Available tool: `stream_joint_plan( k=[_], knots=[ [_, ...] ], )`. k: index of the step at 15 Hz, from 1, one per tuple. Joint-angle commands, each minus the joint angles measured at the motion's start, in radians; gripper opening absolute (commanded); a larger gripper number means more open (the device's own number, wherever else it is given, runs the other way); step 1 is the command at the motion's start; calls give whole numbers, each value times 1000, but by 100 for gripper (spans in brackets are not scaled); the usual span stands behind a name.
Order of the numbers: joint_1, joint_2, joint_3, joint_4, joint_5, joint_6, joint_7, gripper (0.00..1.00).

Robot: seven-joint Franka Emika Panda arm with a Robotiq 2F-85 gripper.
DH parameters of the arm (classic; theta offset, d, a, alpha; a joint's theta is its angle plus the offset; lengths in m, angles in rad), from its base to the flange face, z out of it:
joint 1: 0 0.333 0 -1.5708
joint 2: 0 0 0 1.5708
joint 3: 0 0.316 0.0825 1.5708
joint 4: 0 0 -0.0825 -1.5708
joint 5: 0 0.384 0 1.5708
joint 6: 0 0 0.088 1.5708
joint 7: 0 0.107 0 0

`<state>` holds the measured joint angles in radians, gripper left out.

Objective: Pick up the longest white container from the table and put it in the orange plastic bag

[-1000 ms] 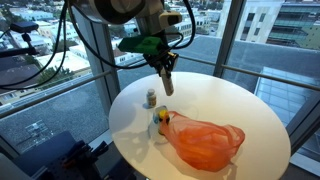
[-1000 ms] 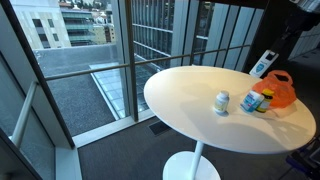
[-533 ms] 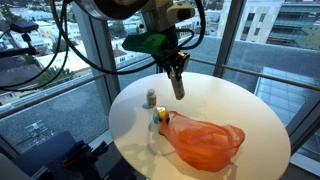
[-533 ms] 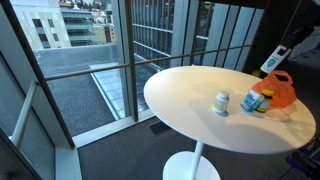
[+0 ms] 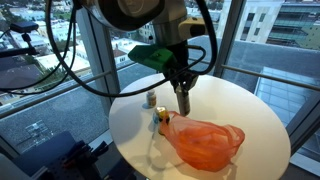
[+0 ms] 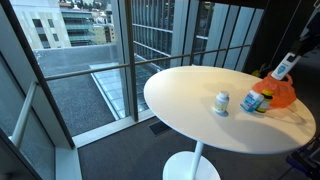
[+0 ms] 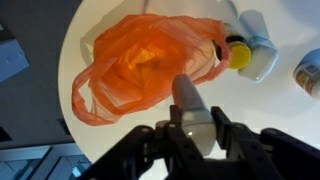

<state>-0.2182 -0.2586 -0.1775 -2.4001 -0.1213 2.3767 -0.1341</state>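
Note:
Next, my gripper lowers almost straight down and releases the long white container inside the orange bag, because the container's end still hangs above the bag's rim.
My gripper is shut on the longest white container, a slim tube hanging upright just above the near edge of the orange plastic bag. In the wrist view the container sits between the fingers, pointing at the bag's open mouth. In an exterior view the container hovers above the bag at the far right of the round white table.
A small white jar and a yellow-capped bottle stand on the table beside the bag. Glass walls and railings surround the table.
My gripper has carried the container across the table toward the bag and lowered it, from beside the small jar to just over the bag's edge.

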Motion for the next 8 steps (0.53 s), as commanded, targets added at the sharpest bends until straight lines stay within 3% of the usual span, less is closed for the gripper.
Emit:
stream_joint_plan(
  k=[1,8],
  knots=[
    [-11,43,-14,28,-16,-36,44,11],
    [-14,132,-29,39,-12,-61,80,11]
  ],
)
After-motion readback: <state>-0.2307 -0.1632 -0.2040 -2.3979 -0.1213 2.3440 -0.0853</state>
